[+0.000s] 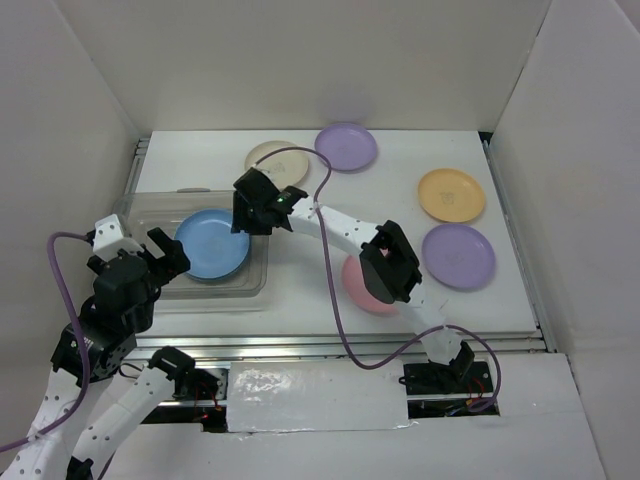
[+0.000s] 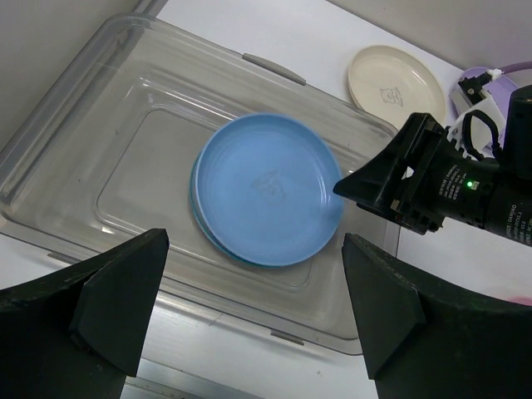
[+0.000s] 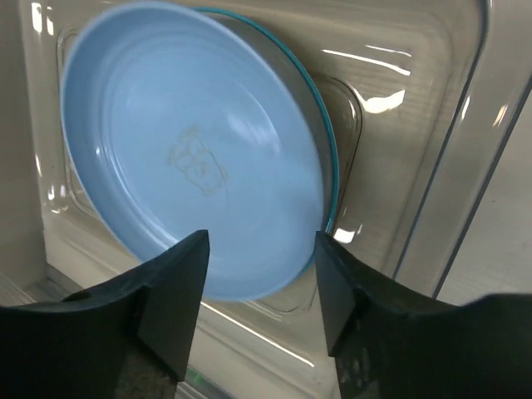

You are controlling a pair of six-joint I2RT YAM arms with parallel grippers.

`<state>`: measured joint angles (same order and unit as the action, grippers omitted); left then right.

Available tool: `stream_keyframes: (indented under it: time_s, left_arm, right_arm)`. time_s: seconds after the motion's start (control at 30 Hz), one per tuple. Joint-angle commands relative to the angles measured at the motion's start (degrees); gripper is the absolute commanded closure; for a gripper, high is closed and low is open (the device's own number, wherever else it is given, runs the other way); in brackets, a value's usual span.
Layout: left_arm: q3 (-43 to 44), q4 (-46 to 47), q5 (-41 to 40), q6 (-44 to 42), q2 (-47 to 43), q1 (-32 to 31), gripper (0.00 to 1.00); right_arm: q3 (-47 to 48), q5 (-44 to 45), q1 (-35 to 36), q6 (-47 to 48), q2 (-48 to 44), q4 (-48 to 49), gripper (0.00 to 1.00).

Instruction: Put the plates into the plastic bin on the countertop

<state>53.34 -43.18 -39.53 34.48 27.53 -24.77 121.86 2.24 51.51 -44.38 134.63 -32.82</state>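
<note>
I need to lift my right gripper, move it back across the pink plate and lower it onto the pink plate's rim farthest from the bin, because that plate is still outside the bin.
The clear plastic bin [image 1: 150,205] sits at the left of the white countertop [image 1: 400,180]. A blue plate [image 1: 212,245] lies inside it, also seen in the left wrist view [image 2: 266,187] and right wrist view [image 3: 191,141]. A thin teal rim shows under its edge. My right gripper [image 1: 250,215] is open and empty just above the blue plate's right edge [image 3: 259,283]. My left gripper [image 1: 165,255] is open and empty above the bin's near rim [image 2: 258,307]. The pink plate is partly under my right arm.
On the countertop lie a cream plate [image 1: 275,160], a lilac plate [image 1: 346,146], an orange plate [image 1: 451,194], a second lilac plate [image 1: 458,256] and a pink plate [image 1: 365,290], which is partly under the right arm. White walls enclose the table.
</note>
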Motion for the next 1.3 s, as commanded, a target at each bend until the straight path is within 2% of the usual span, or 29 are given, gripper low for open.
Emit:
stream_keyframes:
  time_s: [0.0,0.03,0.1,0.13,0.3,0.37,0.47,0.5,0.57,0.6,0.7,0.77,0.8,0.9,1.03,1.17,1.27]
  left_arm:
    - [0.27,2.57,0.42,-1.26,0.16,0.25,0.01]
    - [0.27,2.57,0.59,-1.26,0.24,0.25,0.01]
    - [0.27,2.66,0.77,-1.26,0.24,0.25,0.01]
    - [0.27,2.66,0.77,-1.34,0.16,0.25,0.01]
    - [0.36,2.57,0.68,-1.26,-0.02,0.25,0.01]
    - [0.45,2.05,-0.11,-0.82,-0.37,0.25,0.01]
    - [0.27,2.39,0.59,-1.17,-1.16,0.25,0.01]
    - [0.18,2.75,1.03,-1.52,-1.16,0.25,0.01]
    - [0.27,2.66,1.47,-1.7,-0.38,0.25,0.01]
    - [0.36,2.57,1.91,-1.61,-0.11,0.25,0.01]
    - [0.71,2.4,2.61,-1.78,1.74,0.25,0.01]
    - [0.71,2.4,2.96,-1.96,2.7,0.25,0.01]
    - [0.71,2.48,3.4,-1.96,2.97,0.25,0.01]
    - [0.54,2.92,4.46,-2.4,3.67,0.25,0.01]
    - [0.54,3.01,5.42,-2.75,4.11,0.25,0.01]
    - [0.36,3.1,5.95,-2.92,4.02,0.25,0.01]
    - [0.45,3.28,6.22,-2.93,3.85,0.25,0.01]
  right_arm:
    - [0.83,2.33,0.52,-1.06,-0.68,2.85,0.37]
    - [-0.04,3.2,0.79,-0.97,-1.81,3.63,0.26]
    - [-1.18,3.73,1.4,-0.8,-3.49,5.47,0.16]
    - [-2.49,4.08,1.75,-0.62,-4.45,6.18,0.0]
    - [-7.94,8.91,3.16,1.4,-16.92,8.2,0.0]
    - [-14.26,14.51,2.81,1.93,-25.0,7.86,0.0]
    - [-24.72,19.19,0.27,2.46,-36.25,4.88,0.0]
    - [-30.4,22.42,-1.57,2.02,-39.15,1.13,0.0]
    - [-37.54,25.17,-3.86,-1.14,-47.94,-2.41,0.0]
    - [-45.15,27.27,-5.0,-3.84,-54.15,-4.51,0.0]
    - [-58.52,29.83,-9.75,-10.6,-65.14,-10.5,0.0]
    - [-64.88,30.11,-12.65,-13.35,-70.88,-12.09,0.0]
    - [-71.26,29.15,-13.79,-14.93,-76.65,-11.48,0.0]
    - [-82.02,20.48,-18.71,-16.52,-85.9,-7.71,0.0]
    - [-90.12,17.01,-25.04,-17.14,-89.89,-4.72,0.0]
    - [-95.13,12.8,-31.19,-14.96,-86.83,-0.94,0.02]
    - [-96.46,9.72,-32.78,-14.25,-83.06,1.96,0.05]
